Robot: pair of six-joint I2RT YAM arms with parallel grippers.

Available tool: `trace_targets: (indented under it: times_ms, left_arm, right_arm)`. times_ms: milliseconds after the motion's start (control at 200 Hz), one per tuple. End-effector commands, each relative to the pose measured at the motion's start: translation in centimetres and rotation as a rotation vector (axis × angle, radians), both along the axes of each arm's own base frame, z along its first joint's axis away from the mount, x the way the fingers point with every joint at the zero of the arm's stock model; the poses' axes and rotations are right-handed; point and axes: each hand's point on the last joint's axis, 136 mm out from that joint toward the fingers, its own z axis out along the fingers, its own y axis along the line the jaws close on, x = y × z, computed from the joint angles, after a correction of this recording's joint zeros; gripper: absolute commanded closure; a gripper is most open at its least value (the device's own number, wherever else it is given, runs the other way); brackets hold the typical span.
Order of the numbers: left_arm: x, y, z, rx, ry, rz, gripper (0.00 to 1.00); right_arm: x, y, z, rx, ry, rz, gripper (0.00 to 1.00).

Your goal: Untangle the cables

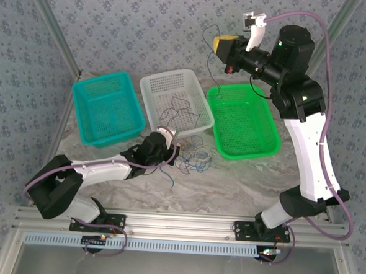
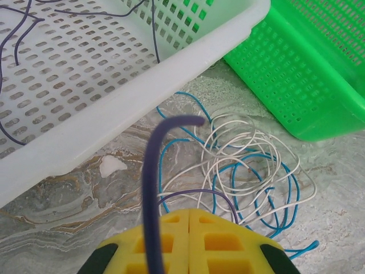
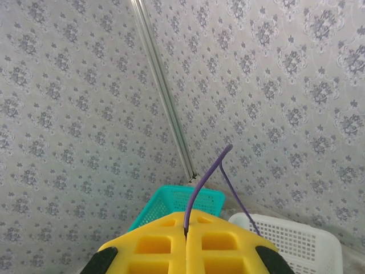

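Observation:
The basket lies below the purple cable, so the robot's right gripper needs to lower next over the bottom of the white basket (image 2: 85,91) and release this cable among the purple cables already inside.
A tangle of blue and pale cream cables (image 2: 251,171) lies on the marble table in front of the white basket (image 2: 85,91); from above the tangle (image 1: 193,156) sits just right of my left gripper (image 1: 173,146). The left gripper (image 2: 189,211) is shut, with a dark purple cable (image 2: 151,188) rising over its left finger and a thin purple loop (image 2: 199,192) at its tips. My right gripper (image 1: 223,46) is raised high at the back. It (image 3: 186,216) is shut on a purple cable (image 3: 202,182) that comes out of the seam. That cable (image 1: 207,61) hangs down toward the baskets.
Three baskets stand in a row at the back: teal (image 1: 107,107), white (image 1: 176,99) with dark cables inside, and green (image 1: 243,119). The green basket (image 2: 308,68) is close to the right of the tangle. Patterned walls close in the workspace.

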Motion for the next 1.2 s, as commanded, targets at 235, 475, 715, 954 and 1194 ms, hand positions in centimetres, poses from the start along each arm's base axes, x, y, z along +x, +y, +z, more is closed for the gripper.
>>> trace_targets:
  times_ms: [235,475,715,954,1194]
  left_arm:
    - [0.2,0.1,1.8,-0.055,-0.029,0.013,1.0]
    - [0.0,0.7,3.3,-0.07,-0.066,0.02,0.99]
    - [-0.4,1.2,4.5,-0.078,-0.085,0.021,0.98]
    - [-0.7,1.7,5.2,-0.083,-0.095,0.029,0.98]
    - [-1.0,2.4,5.9,-0.091,-0.112,0.043,0.97]
  right_arm:
    - [5.5,3.4,-3.4,0.025,0.069,0.055,1.0]
    - [10.2,5.9,-11.3,-0.019,0.239,0.067,1.0]
    - [14.3,8.4,-22.9,-0.111,0.47,0.069,1.0]
    - [14.9,10.8,-33.6,-0.191,0.715,0.114,0.81]
    - [13.6,10.8,-37.6,-0.236,0.849,0.145,0.58]
